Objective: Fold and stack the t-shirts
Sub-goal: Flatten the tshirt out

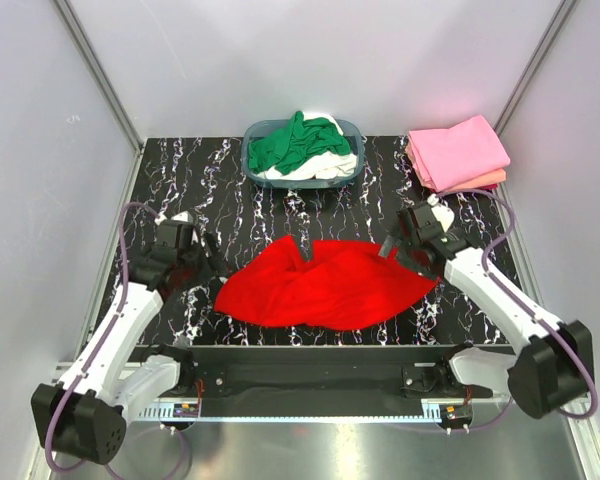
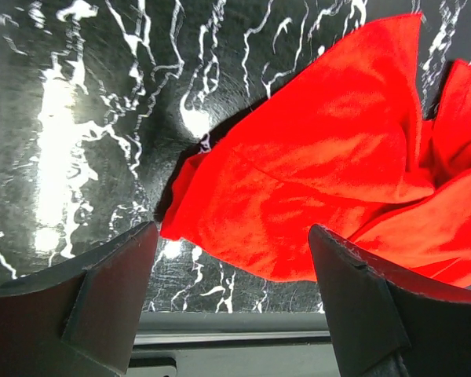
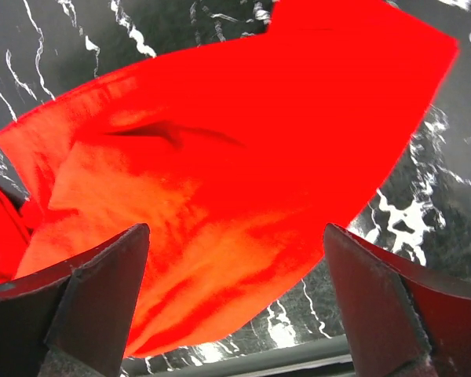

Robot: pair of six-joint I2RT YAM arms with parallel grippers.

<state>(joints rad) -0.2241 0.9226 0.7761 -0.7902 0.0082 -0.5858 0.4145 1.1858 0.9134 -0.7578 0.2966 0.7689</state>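
The shirt's far corner by the shirt's notch juts out below, to the left of my right gripper in the top view, so my right gripper will swing over and lower onto that corner next.
A bright red t-shirt (image 1: 330,285) lies crumpled on the black marbled table, between the two arms. It fills the right of the left wrist view (image 2: 330,173) and most of the right wrist view (image 3: 243,157). My left gripper (image 1: 212,262) is open and empty, just left of the shirt's left edge. My right gripper (image 1: 398,246) is open and empty above the shirt's right end. A green t-shirt (image 1: 295,143) and a white one (image 1: 325,168) lie in the basket. Folded pink (image 1: 458,150) and salmon (image 1: 483,181) t-shirts are stacked at the back right.
The blue-grey plastic basket (image 1: 251,165) stands at the back middle of the table (image 1: 230,220). Grey walls with metal rails close in the sides and back. A black rail (image 1: 310,365) runs along the near edge between the arm bases.
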